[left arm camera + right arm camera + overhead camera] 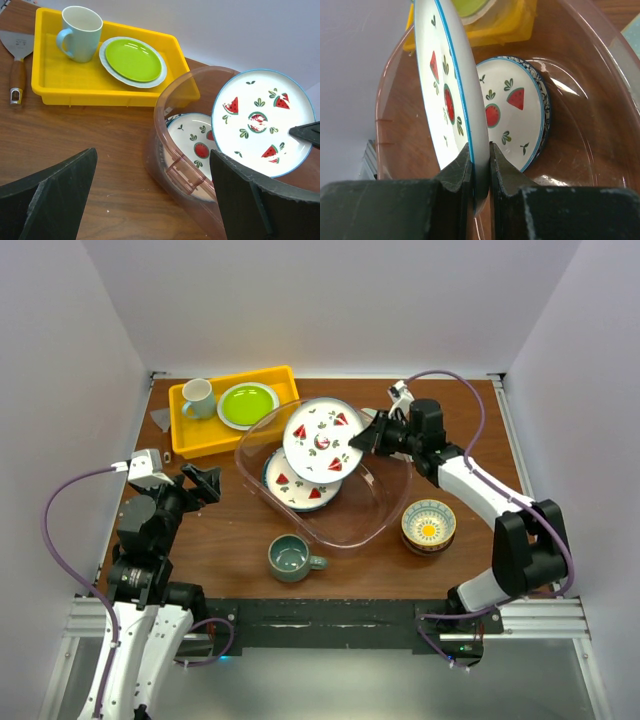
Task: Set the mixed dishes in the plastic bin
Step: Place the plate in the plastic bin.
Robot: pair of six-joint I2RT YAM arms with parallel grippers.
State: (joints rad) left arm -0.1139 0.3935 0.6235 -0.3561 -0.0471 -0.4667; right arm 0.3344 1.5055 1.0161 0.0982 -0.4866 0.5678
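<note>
Next, my right gripper lowers the held plate into the bin (372, 522), toward the left in the top view, onto the second fruit plate (297, 486).
My right gripper (367, 436) is shut on the rim of a white plate with red fruit marks (322, 439), holding it tilted above the clear pink-tinted plastic bin (372, 522). In the right wrist view the plate (451, 85) stands on edge between my fingers (456, 172). A second fruit plate (297, 486) lies inside the bin, also seen in the left wrist view (192, 145). My left gripper (200, 480) is open and empty, left of the bin (172, 165). A grey-green mug (291, 558) and a patterned yellow-inside bowl (429, 524) stand on the table. The pale-green divided tray is only partly in view.
A yellow tray (190, 437) at the back left holds a pale mug (198, 398) and a lime-green plate (247, 404). A spatula (16, 65) lies left of the tray. White walls enclose the table on three sides.
</note>
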